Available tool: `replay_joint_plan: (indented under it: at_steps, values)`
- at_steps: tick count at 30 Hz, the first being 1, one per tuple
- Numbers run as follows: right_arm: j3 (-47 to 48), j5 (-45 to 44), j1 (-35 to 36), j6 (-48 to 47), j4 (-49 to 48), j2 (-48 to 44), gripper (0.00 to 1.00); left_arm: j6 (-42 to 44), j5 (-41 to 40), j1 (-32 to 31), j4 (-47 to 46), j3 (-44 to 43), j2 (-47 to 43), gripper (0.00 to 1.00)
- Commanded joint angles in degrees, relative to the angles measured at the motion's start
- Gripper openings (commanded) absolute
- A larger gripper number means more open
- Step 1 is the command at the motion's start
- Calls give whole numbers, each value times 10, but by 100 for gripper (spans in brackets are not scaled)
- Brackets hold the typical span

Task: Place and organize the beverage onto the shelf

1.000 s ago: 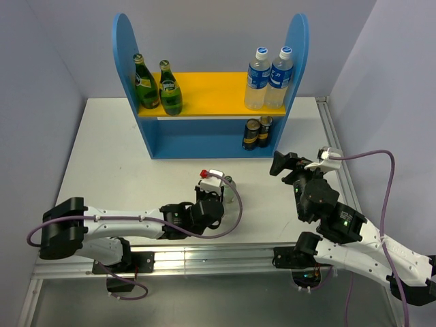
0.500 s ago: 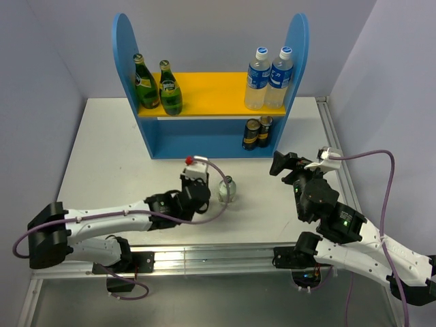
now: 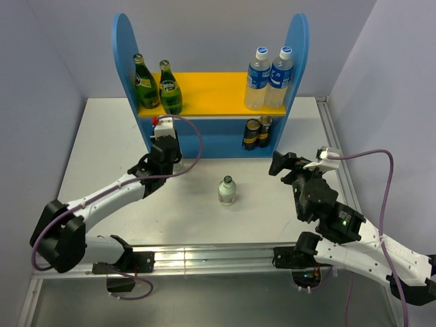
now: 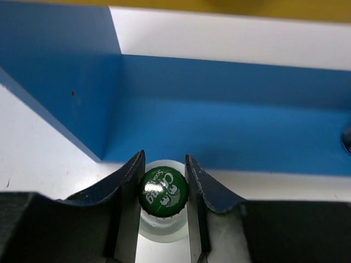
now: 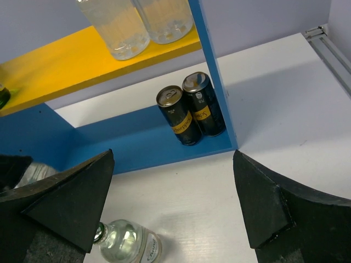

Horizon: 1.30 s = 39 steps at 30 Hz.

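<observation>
The left gripper carries the bottle in beneath the yellow board next and releases the cap, since the base's bare end beside the blue panel lies outward of the gripper.
The shelf (image 3: 204,95) stands at the back, with two green glass bottles (image 3: 153,85) and two water bottles (image 3: 269,78) on its yellow board and two dark cans (image 3: 257,133) on the blue base at right. My left gripper (image 3: 167,151) is shut on the green cap (image 4: 163,191) of a small clear bottle, just in front of the base's left end (image 4: 164,137). A second small clear bottle (image 3: 227,191) stands upright on the table; it also shows in the right wrist view (image 5: 126,244). My right gripper (image 3: 283,163) is open and empty, right of that bottle.
The table's right edge has a metal rail (image 3: 334,136). The lower level of the shelf is bare from its left panel to the cans (image 5: 189,112). Grey walls close in behind and on both sides.
My left gripper has moved from the table's middle back and left to the shelf's lower left, holding a bottle by its cap. The other bottle stays standing. The right arm has not moved.
</observation>
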<state>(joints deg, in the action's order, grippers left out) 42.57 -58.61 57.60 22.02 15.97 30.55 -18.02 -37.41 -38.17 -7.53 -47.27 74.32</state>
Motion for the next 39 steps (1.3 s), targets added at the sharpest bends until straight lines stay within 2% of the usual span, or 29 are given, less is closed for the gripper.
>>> replay_joint_plan:
  at_steps: [1, 10, 26, 27, 30, 31, 33, 34, 35, 39]
  values:
    - [-9, 1, 1, 1, -23, 4, 95, 27, 42, 45, -138, -56, 22, 0]
    - [-13, 14, 1, 0, -28, 20, 95, 36, 49, 120, -209, -111, 116, 0]
    - [-15, 25, -5, 0, -34, 42, 95, 50, 3, 137, -323, -115, 219, 1]
    - [-15, 24, -6, 0, -34, 43, 95, 48, -6, 137, -323, -117, 223, 4]
    - [-14, 25, -7, 0, -33, 43, 95, 47, -6, 137, -334, -113, 232, 29]
    - [-14, 24, -7, 0, -33, 44, 95, 45, -3, 137, -333, -114, 234, 49]
    - [-15, 24, -7, 0, -33, 44, 95, 40, -1, 137, -326, -113, 236, 66]
    - [-14, 25, -7, 1, -33, 44, 95, 40, 4, 137, -323, -112, 234, 81]
    - [-14, 24, -8, 1, -31, 44, 96, 40, 4, 137, -323, -110, 228, 89]
    - [-13, 26, -7, 2, -29, 43, 96, 36, 11, 136, -295, -104, 203, 95]
